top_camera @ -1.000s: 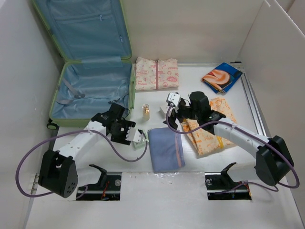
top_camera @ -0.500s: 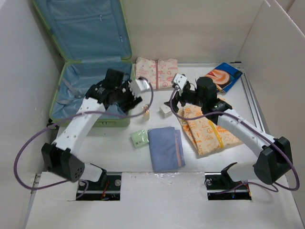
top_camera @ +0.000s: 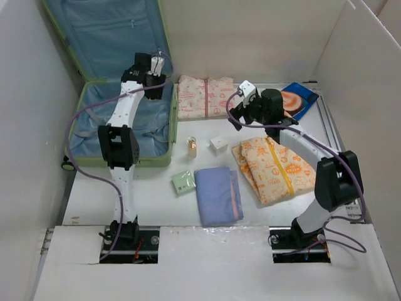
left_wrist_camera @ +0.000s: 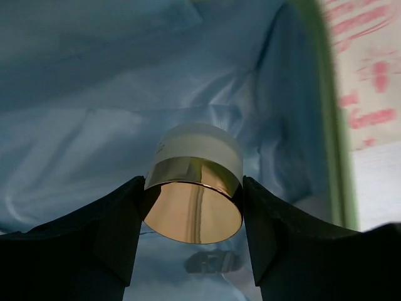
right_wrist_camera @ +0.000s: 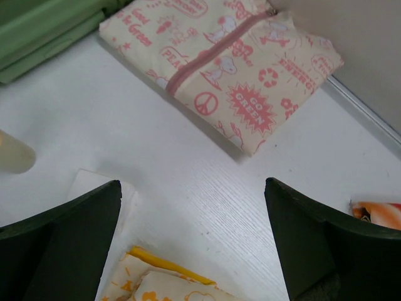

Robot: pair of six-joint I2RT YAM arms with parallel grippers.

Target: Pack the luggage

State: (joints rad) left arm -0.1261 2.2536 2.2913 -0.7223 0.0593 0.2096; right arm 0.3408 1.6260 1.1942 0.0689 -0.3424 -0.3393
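Note:
The left gripper moves down next onto the bare blue lining beside the suitcase's green rim to release the frosted jar, because it still hangs above the suitcase's bottom.
The luggage is a light-green suitcase lying open at the far left, its blue-lined lid leaning on the back wall. My left gripper is over the hinge area at the base's back. It is shut on a frosted white jar with a gold cap, which hangs over the blue lining. The suitcase's green rim shows to the right. My right gripper is open and empty above bare table, between a pink-print pouch and an orange-print pouch.
On the table lie the pink-print pouch, the orange-print pouch, a folded blue cloth, a small green packet, a small bottle, a white box and a blue packet. White walls surround the table.
My left arm has swung from the table's front up and back over the suitcase, carrying the jar. My right gripper has moved from the orange pouch toward the back.

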